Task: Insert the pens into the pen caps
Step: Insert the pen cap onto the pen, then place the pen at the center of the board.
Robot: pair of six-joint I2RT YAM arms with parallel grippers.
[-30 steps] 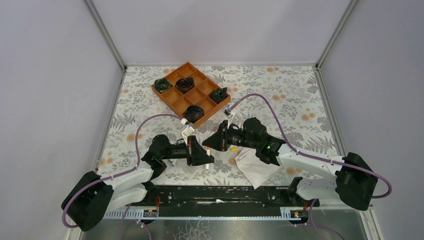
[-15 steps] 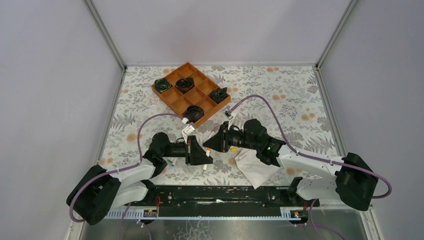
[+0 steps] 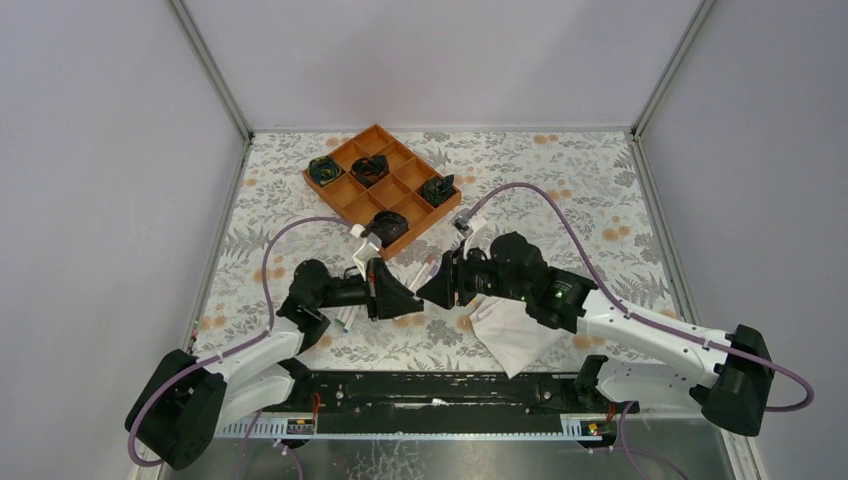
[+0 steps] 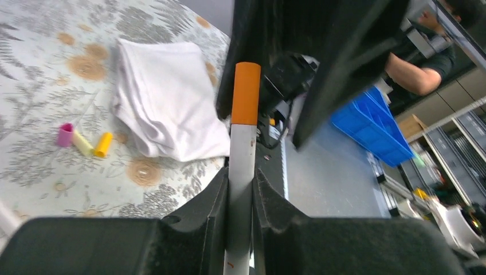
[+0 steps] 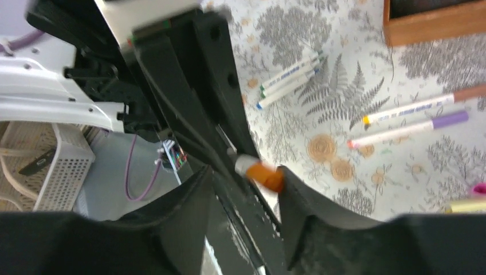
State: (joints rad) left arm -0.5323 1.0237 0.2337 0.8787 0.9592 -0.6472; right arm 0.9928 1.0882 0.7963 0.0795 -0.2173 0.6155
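My left gripper will next tilt down to the bare tabletop between the purple-capped pen and loose caps, releasing the capped pen.
My left gripper point(image 4: 240, 183) is shut on a white-barrelled pen point(image 4: 242, 154) with an orange cap point(image 4: 246, 93) on its far end. My right gripper point(image 5: 246, 189) is open, its jaws wide apart around that orange cap point(image 5: 265, 173), which touches the right-hand finger. In the top view the left gripper point(image 3: 405, 300) and right gripper point(image 3: 428, 292) meet tip to tip above the table's near middle. Loose pink point(image 4: 65, 135), yellow point(image 4: 82, 143) and orange point(image 4: 103, 144) caps lie on the table. Several other pens point(image 5: 289, 79) lie there too, one with a purple cap point(image 5: 410, 129).
A folded white cloth point(image 3: 510, 335) lies under the right arm, next to the loose caps. An orange compartment tray point(image 3: 345, 205) with black objects stands at the back. The black arm rail point(image 3: 440, 390) runs along the near edge.
The left gripper has moved a little away from the near edge with the pen. The right arm has drawn back a little to the right, and the two grippers now meet tip to tip.
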